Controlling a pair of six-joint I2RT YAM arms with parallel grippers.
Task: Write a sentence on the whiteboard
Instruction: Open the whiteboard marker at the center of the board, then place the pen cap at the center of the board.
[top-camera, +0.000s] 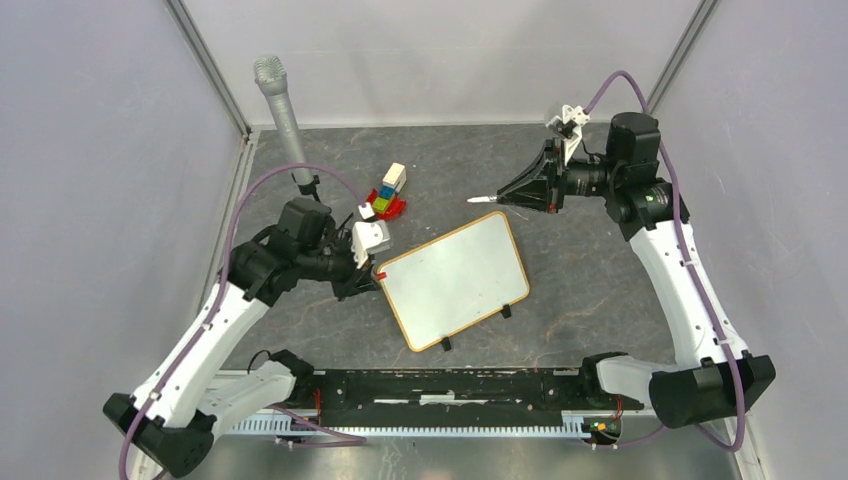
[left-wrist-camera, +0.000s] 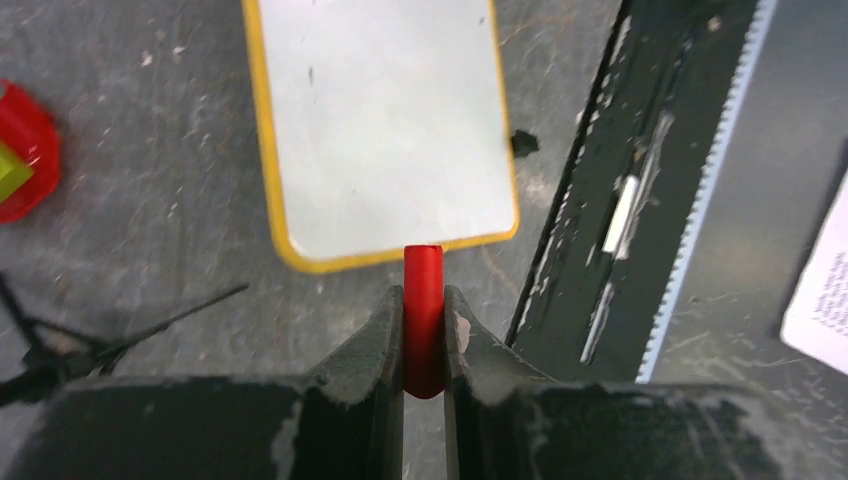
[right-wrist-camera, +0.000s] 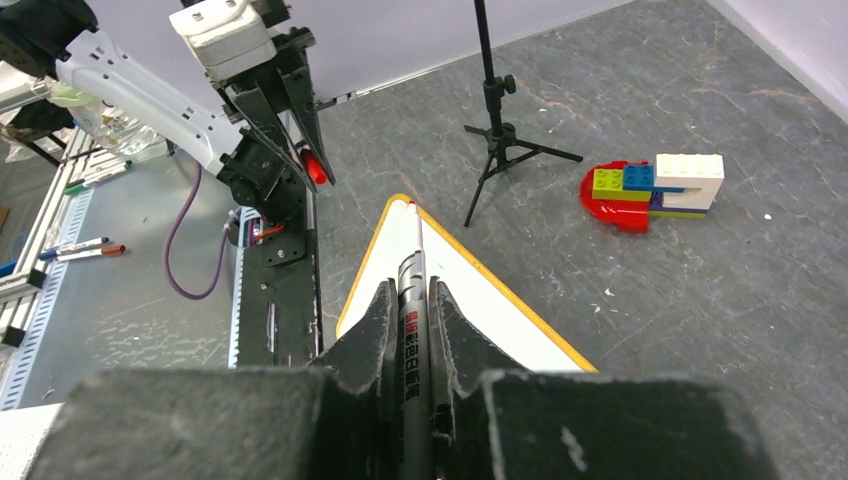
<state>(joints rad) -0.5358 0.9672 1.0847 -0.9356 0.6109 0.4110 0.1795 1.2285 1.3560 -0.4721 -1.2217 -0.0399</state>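
My left gripper swings down and to its left in the top view, to bare tabletop, next. Then it releases the marker cap clear of the whiteboard (top-camera: 455, 280).
The whiteboard (top-camera: 455, 280) lies tilted on the dark table, with a wood frame and two black clip feet. Its white face is blank and no red sentence shows. It also appears in the left wrist view (left-wrist-camera: 385, 130) and the right wrist view (right-wrist-camera: 480, 290). My left gripper (left-wrist-camera: 424, 290) is shut on a red marker cap (left-wrist-camera: 423, 300) just off the board's left corner (top-camera: 380, 274). My right gripper (right-wrist-camera: 411, 285) is shut on a grey marker (right-wrist-camera: 413, 260). It holds the marker (top-camera: 483, 199) above the board's far edge, tip pointing left.
A microphone (top-camera: 285, 115) on a small black tripod (right-wrist-camera: 497, 130) stands at the back left. A pile of coloured toy bricks (top-camera: 388, 192) lies just behind the board. A black rail (top-camera: 450, 385) runs along the near edge. Enclosure walls close in both sides.
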